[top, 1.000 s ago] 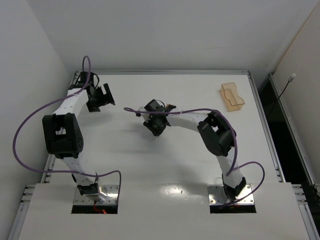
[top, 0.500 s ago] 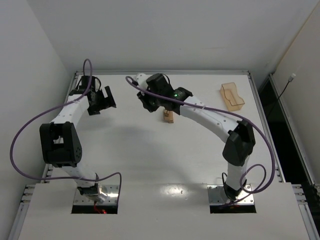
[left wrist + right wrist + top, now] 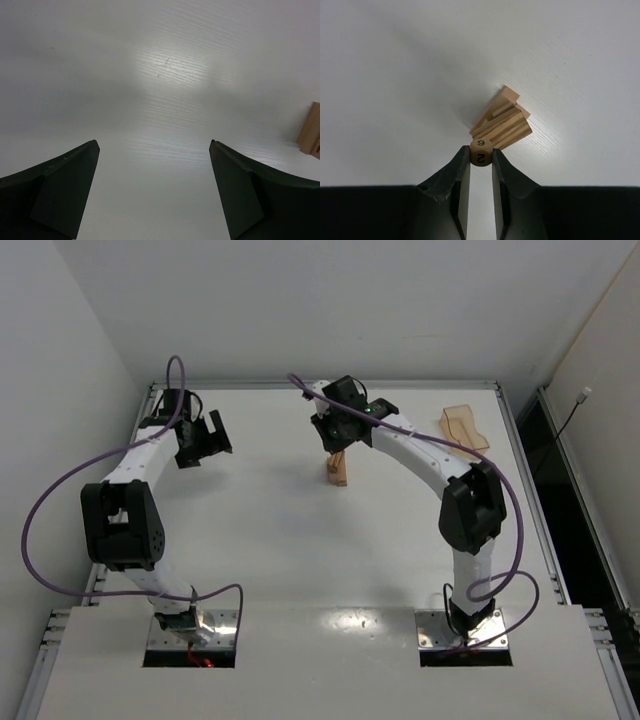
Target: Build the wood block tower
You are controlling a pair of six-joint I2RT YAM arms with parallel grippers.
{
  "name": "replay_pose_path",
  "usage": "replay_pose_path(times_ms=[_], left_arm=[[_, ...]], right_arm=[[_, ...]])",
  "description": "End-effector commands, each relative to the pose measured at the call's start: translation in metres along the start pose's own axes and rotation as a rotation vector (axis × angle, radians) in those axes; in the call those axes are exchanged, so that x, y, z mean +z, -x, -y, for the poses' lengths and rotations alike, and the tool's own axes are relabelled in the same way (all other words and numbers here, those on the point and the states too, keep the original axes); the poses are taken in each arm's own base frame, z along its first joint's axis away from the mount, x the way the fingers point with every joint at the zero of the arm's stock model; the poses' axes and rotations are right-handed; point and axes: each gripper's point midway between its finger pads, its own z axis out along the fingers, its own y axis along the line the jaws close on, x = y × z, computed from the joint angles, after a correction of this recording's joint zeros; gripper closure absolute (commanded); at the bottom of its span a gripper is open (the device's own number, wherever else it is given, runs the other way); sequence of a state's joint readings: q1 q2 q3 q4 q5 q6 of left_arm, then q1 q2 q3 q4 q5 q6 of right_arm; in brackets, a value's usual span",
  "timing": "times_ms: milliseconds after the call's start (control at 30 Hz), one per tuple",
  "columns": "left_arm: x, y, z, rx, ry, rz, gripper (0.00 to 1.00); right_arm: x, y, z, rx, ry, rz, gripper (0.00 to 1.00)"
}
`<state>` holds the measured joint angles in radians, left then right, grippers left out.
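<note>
My right gripper lowers the die [image 3: 481, 151] onto the layer's end next, then releases it.
The tower [image 3: 337, 471] is a compact stack of light-tan wood blocks standing at the table's far middle. From above in the right wrist view, the tower [image 3: 502, 122] shows parallel bars. My right gripper [image 3: 338, 437] hovers just over it, shut on a small tan wooden die [image 3: 481, 151] marked with numerals. The die hangs beside the stack's near edge. My left gripper [image 3: 205, 440] is at the far left, open and holding nothing. In the left wrist view, the left gripper [image 3: 155, 145] looks at bare table, with the tower's edge [image 3: 311, 131] at the right border.
A translucent tan plastic tray [image 3: 464, 430] sits at the far right of the table. The right arm's long links [image 3: 440, 465] arch from the near right base toward the stack. Purple cables loop off both arms.
The right arm has swung from the table's middle to the far side and now hangs over the tower, which was hidden before. The left gripper has barely moved.
</note>
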<state>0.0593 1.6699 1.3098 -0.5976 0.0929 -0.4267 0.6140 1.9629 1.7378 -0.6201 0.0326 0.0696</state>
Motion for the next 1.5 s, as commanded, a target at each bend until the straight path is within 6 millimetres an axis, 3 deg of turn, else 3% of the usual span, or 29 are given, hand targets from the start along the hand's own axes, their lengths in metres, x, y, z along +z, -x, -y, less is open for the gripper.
replay_pose_path(times_ms=[0, 467, 1133, 1467], left_arm=[[-0.001, 0.01, 0.009, 0.004, -0.025, 0.02, 0.09], [0.004, 0.009, 0.01, 0.003, -0.03, 0.007, 0.09], [0.008, 0.009, 0.012, 0.003, -0.039, 0.004, 0.09], [0.007, 0.008, 0.013, 0.003, -0.048, 0.0, 0.09]], right_arm=[[0.006, -0.01, 0.014, 0.061, -0.025, -0.034, 1.0], [0.03, -0.037, 0.034, 0.111, -0.034, -0.108, 1.0], [0.043, -0.047, 0.015, 0.101, 0.029, -0.14, 1.0], [0.045, -0.046, 0.014, 0.102, 0.038, -0.14, 0.78]])
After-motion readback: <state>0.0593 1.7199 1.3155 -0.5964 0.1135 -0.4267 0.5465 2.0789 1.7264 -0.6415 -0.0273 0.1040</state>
